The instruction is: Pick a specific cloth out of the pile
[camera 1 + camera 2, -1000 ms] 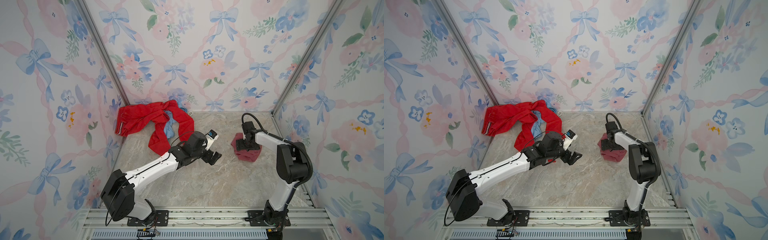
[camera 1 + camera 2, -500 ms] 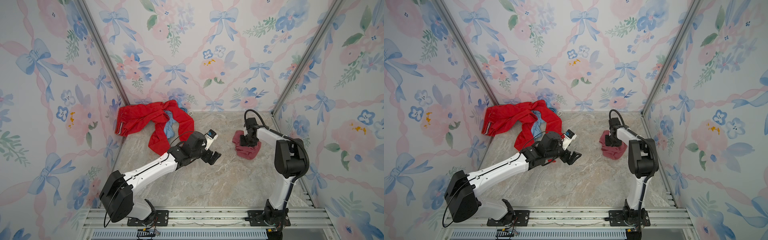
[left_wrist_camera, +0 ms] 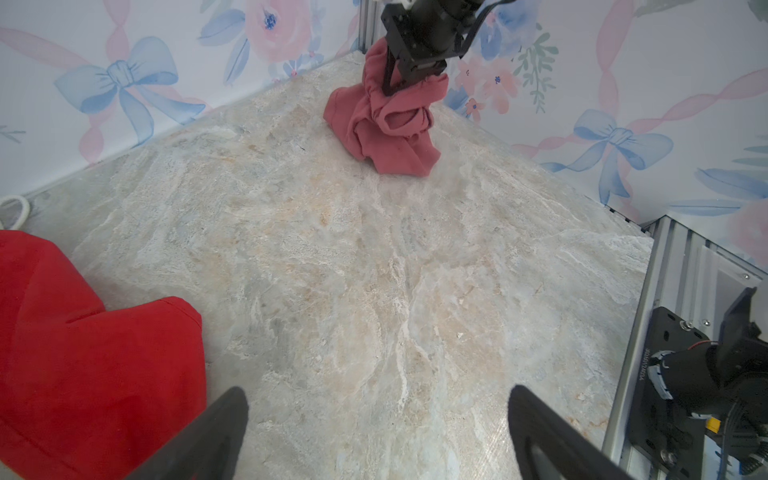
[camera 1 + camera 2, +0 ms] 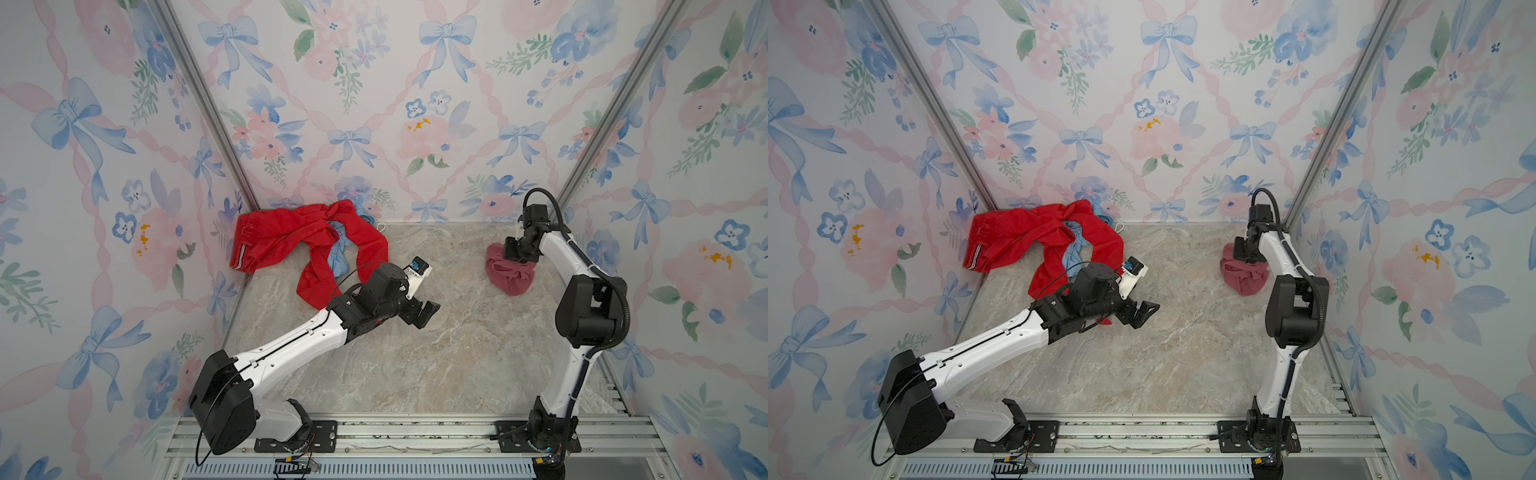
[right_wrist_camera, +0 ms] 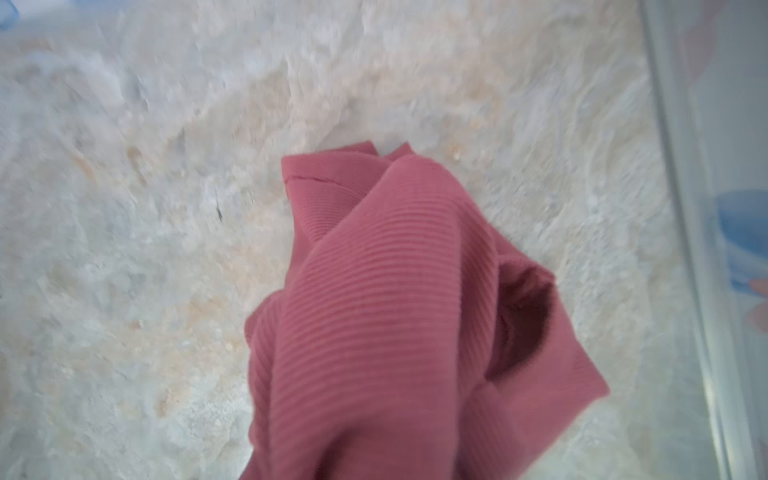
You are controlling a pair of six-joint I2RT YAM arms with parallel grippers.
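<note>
Next, my right gripper lowers the cloth's top toward the marble floor by the wall corner and releases it, since that spot lies below the gripper.
The cloth [image 4: 509,274] [image 4: 1244,276], a small dusty rose-pink ribbed garment, sits bunched at the back right of the marble floor, apart from the pile. My right gripper [image 4: 512,253] [image 4: 1241,253] [image 3: 399,79] is shut on the cloth's top, pulling a fold up [image 3: 390,129]. In the right wrist view the cloth [image 5: 395,311] hangs over and hides the fingers. The pile lies at the back left: red trousers [image 4: 291,237] [image 4: 1025,232] [image 3: 83,353] and a light blue cloth [image 4: 337,253] [image 4: 1073,253]. My left gripper [image 4: 428,313] [image 4: 1144,313] [image 3: 376,399] hovers open and empty over bare floor.
Floral walls close in the floor on three sides, and the cloth lies near the right wall corner. A white cord loop [image 4: 380,226] [image 3: 14,208] lies by the back wall beside the trousers. An aluminium rail [image 4: 415,432] with both arm bases runs along the front.
My right gripper went from open over the cloth to shut on it. It moved toward the back wall, drawing the cloth up and along. The left arm barely moved.
</note>
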